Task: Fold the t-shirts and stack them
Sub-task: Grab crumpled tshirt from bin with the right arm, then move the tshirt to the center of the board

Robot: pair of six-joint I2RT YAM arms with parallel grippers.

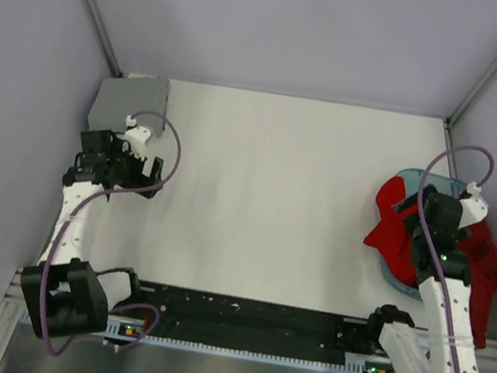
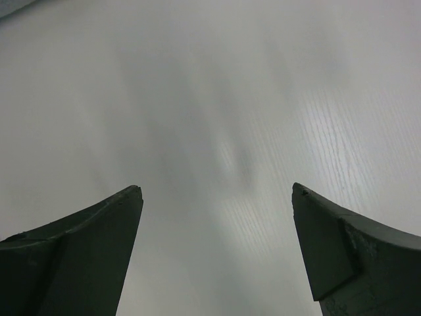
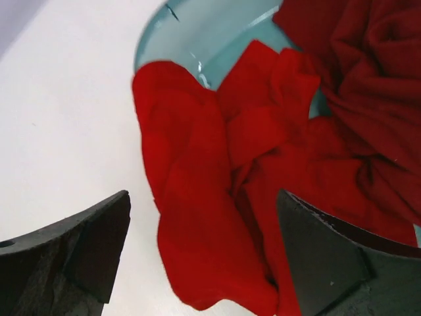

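Observation:
Next, my right gripper lowers around the bright red t-shirt's fold (image 1: 396, 227) (image 3: 205, 234) and closes, as that fold lies below it, between its open fingers.
A bright red t-shirt (image 1: 395, 231) lies crumpled, spilling out of the light-blue tub (image 1: 402, 273) onto the table at the right. It takes up the middle of the right wrist view (image 3: 210, 197). A darker red t-shirt (image 1: 482, 266) lies bunched in the tub to the right of it (image 3: 368, 79). A light grey t-shirt (image 1: 130, 100) lies folded at the far left corner. My right gripper (image 3: 204, 197) is open, just above the bright red shirt, with a finger on each side of a fold. My left gripper (image 2: 217, 191) is open and empty over bare table, near the grey shirt.
The tub's rim (image 3: 197, 33) shows at the top of the right wrist view. Purple walls close in the white table (image 1: 265, 199) on three sides. A black rail (image 1: 247, 317) runs along the near edge between the arm bases.

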